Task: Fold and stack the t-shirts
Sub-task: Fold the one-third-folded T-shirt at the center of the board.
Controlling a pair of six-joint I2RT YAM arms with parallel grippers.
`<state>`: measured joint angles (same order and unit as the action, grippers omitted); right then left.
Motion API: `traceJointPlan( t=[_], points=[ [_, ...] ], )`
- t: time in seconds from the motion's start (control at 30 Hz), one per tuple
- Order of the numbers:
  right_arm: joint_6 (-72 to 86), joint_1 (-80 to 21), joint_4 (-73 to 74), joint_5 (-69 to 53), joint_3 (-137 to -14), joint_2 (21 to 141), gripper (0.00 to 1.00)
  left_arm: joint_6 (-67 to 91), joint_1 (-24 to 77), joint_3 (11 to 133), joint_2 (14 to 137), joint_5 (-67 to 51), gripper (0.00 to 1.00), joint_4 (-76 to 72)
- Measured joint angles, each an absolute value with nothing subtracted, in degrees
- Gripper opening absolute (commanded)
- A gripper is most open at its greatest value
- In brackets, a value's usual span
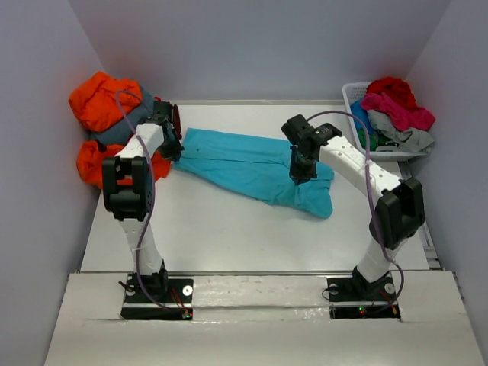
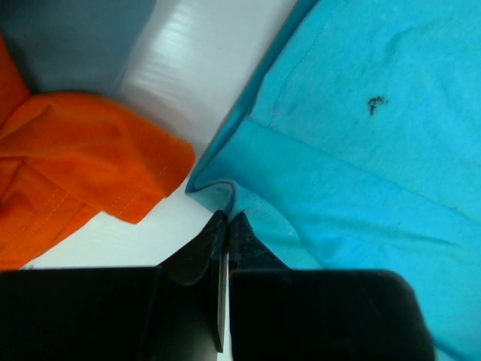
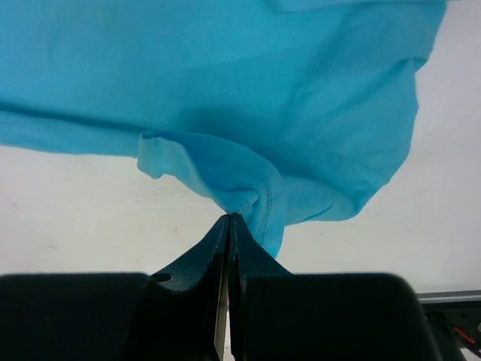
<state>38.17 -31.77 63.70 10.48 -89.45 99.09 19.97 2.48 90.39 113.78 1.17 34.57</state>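
My left gripper carries the pinched hem outward over the cloth [image 1: 193, 142] [image 2: 319, 101] beside the dark mark next and releases it, since the shirt's far part lies flat there.
A turquoise t-shirt [image 1: 244, 164] lies stretched in a long band across the middle of the white table [image 1: 229, 236]. My left gripper [image 1: 172, 149] is shut on its left corner; in the left wrist view the fingertips [image 2: 228, 219] pinch the turquoise hem [image 2: 225, 188]. My right gripper [image 1: 297, 177] is shut on the shirt's right part, where a bunched, stitched edge [image 3: 248, 192] rises from the closed tips [image 3: 229, 218]. The turquoise cloth [image 3: 225, 75] hangs slightly lifted there.
Orange t-shirts [image 1: 99, 99] [image 1: 90, 163] and a slate grey one [image 1: 122, 131] are heaped at the table's left edge, with orange cloth [image 2: 83, 158] close beside the left gripper. A white basket [image 1: 352, 93] at the back right holds red [image 1: 390, 87], pink [image 1: 402, 112] and light grey [image 1: 408, 139] shirts.
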Motion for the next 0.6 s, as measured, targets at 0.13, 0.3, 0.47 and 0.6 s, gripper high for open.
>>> traceJointPlan(
  t=[0.13,0.3,0.47,0.6],
  points=[
    [37.10,-29.19,64.75,11.16,-93.34,101.91,0.07,19.90,3.18,92.92,116.62,1.28,0.06,35.18],
    [35.66,-26.46,65.25,11.64,-97.95,105.12,0.07,19.70,3.86,96.90,120.05,1.80,0.06,37.12],
    [33.98,-23.31,66.26,11.90,-103.72,108.92,0.07,19.38,4.19,103.48,123.50,2.48,0.06,39.24],
    [32.75,-21.04,66.78,12.21,-108.03,111.46,0.07,19.29,4.29,108.16,125.54,3.36,0.06,40.42]
  ],
)
